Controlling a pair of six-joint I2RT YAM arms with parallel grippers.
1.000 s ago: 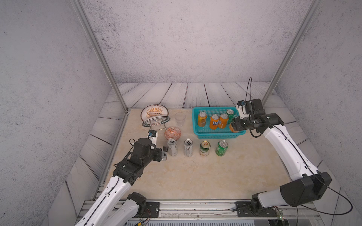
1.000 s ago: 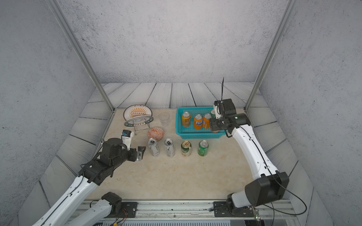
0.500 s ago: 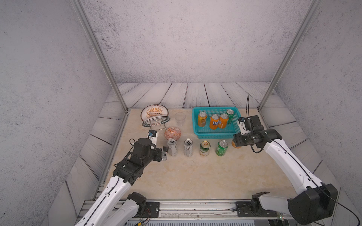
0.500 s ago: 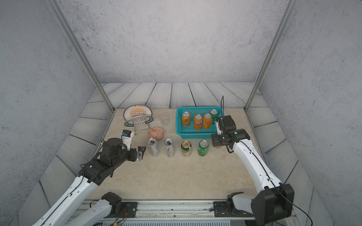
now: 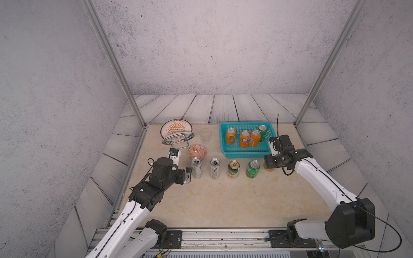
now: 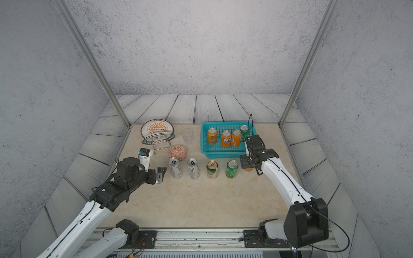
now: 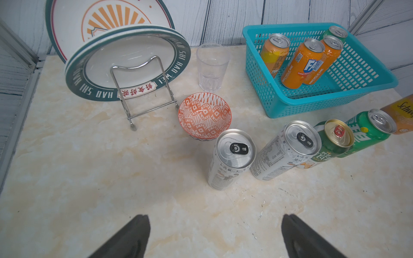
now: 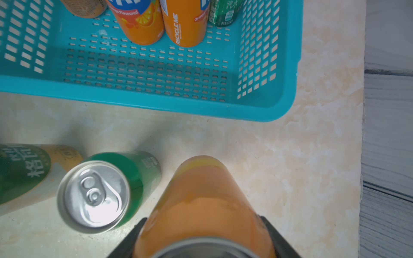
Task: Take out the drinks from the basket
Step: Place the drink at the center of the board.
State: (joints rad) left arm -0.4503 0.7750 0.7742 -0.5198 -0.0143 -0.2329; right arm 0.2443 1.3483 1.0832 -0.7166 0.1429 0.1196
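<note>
I need to lower my right gripper next onto the bare tabletop (image 5: 267, 174) beside the green can and let go of the orange can there, because that end of the row is free.
The teal basket (image 5: 244, 153) at the back right holds three orange drinks (image 5: 244, 139) and one green one (image 5: 262, 132), all upright. In front of it stands a row of drinks: two white cans (image 5: 196, 168), a green-and-cream can (image 5: 233, 170) and a green can (image 5: 253, 169). My right gripper (image 8: 204, 225) is shut on another orange can (image 8: 201, 196) at the right end of that row, low at the table; whether it touches I cannot tell. My left gripper (image 7: 214, 223) is open and empty, just left of the leftmost white can (image 7: 231, 156).
Plates lean in a wire rack (image 5: 176, 135) at the back left. A clear cup (image 5: 205, 135) stands between rack and basket, and a patterned bowl (image 5: 197, 152) sits behind the white cans. Metal frame posts rise at both back corners.
My right gripper carried the orange can from over the basket's right end forward and down to the row's right end. The left arm has not moved.
</note>
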